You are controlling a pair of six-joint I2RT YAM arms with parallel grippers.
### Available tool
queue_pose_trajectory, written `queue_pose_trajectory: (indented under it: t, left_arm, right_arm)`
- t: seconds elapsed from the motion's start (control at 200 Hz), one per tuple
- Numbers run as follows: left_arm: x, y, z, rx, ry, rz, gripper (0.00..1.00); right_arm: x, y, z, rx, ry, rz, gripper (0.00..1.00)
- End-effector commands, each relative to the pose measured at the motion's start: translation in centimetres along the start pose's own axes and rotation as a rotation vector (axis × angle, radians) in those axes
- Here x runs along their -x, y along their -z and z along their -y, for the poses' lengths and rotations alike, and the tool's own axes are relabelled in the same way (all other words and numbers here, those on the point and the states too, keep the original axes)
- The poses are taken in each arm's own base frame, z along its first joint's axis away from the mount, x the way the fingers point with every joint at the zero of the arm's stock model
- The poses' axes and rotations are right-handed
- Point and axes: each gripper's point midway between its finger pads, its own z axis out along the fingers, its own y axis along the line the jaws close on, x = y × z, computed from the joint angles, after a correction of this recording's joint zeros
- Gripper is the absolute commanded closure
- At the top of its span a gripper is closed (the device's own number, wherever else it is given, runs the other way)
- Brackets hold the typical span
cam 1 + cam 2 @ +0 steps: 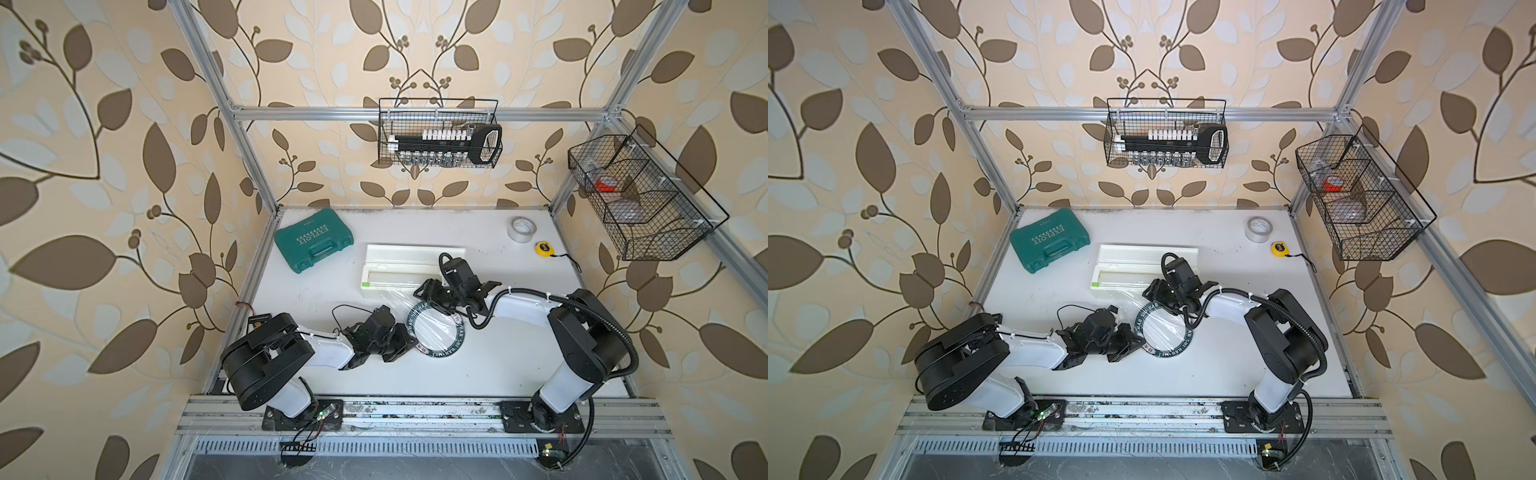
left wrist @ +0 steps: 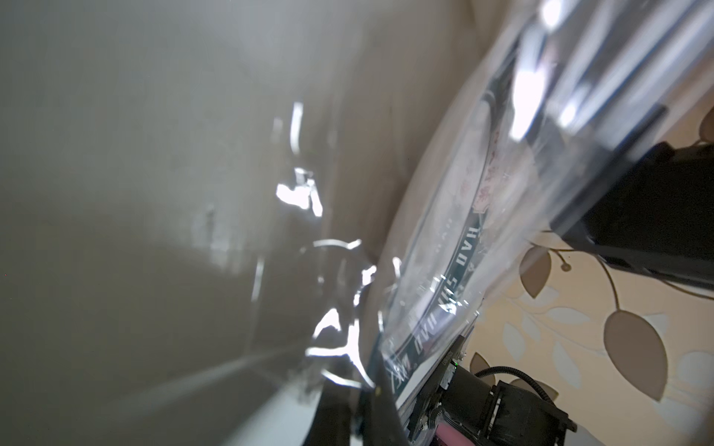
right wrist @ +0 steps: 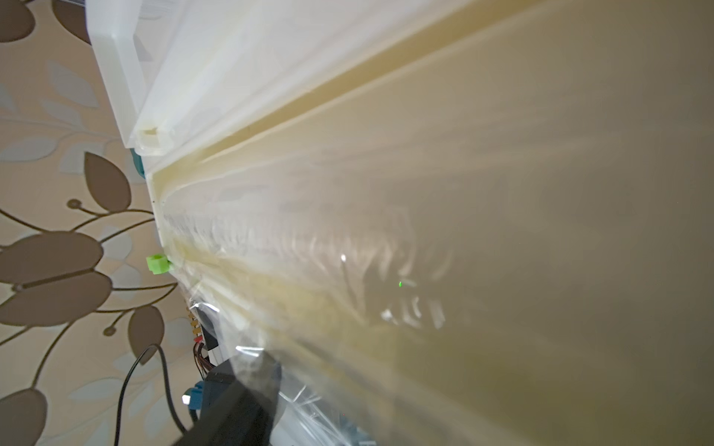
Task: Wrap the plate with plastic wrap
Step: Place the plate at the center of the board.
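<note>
My left gripper pulls the crinkled plastic back onto the bare tabletop nearer my base next and releases it there. The plate (image 1: 438, 352) sits close to the box.
The plate (image 1: 438, 352) (image 1: 1163, 352), white with a navy lettered rim, lies on the white table between my arms. Glossy plastic wrap (image 1: 432, 328) runs from the long white dispenser box (image 1: 399, 266) over the plate. My left gripper (image 1: 411, 343) (image 1: 1140, 340) is at the plate's left edge, shut on crinkled plastic wrap (image 2: 332, 347) beside the rim (image 2: 459, 270). My right gripper (image 1: 426, 293) (image 1: 1152, 293) hovers at the plate's far edge by the box front. One of its fingers (image 3: 247, 386) shows far to one side with film (image 3: 309, 401) draped over it; the other is hidden.
A green tool case (image 1: 313, 241) lies at the back left. A grey tape roll (image 1: 521, 228) and a yellow tape measure (image 1: 545, 248) sit at the back right. Wire baskets hang on the rear frame (image 1: 440, 133) and the right frame (image 1: 640, 199). The box's green tab (image 3: 158, 264) marks its left end.
</note>
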Motion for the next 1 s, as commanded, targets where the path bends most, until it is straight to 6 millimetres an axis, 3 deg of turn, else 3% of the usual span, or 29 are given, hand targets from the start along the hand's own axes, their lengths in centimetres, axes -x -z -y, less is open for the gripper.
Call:
queue_pose_trajectory:
  t: [0.0, 0.115, 0.185, 0.3, 0.49, 0.615, 0.995]
  left_arm:
    - [-2.3, 0.5, -5.1, 0.189, -0.013, -0.088, 1.00]
    - [-3.4, 1.6, -6.0, 0.199, -0.019, -0.134, 1.00]
    - [-4.1, 2.7, -5.4, 0.176, -0.041, -0.164, 1.00]
    - [-5.2, 3.8, -6.0, 0.183, -0.046, -0.215, 1.00]
    - [-6.2, 5.2, -8.2, 0.208, 0.004, -0.229, 1.00]
    - [-6.1, 5.3, -7.9, 0.188, 0.021, -0.218, 1.00]
    - [-5.8, 5.1, -8.6, 0.203, 0.091, -0.188, 0.96]
  right_arm:
    - [2.4, 2.0, -2.4, 0.036, 0.033, 0.105, 0.29]
    - [3.1, 4.6, -0.8, -0.057, 0.152, 0.128, 0.27]
    - [3.6, 5.8, 0.2, -0.114, 0.215, 0.134, 0.26]
    - [4.8, 6.1, 2.0, -0.094, 0.186, 0.097, 0.24]
    - [7.0, 6.0, 0.9, -0.066, 0.169, 0.121, 0.22]
    - [8.6, 6.1, 0.8, -0.087, 0.159, 0.165, 0.19]
    - [7.8, 7.5, 0.3, -0.061, 0.189, 0.136, 0.18]
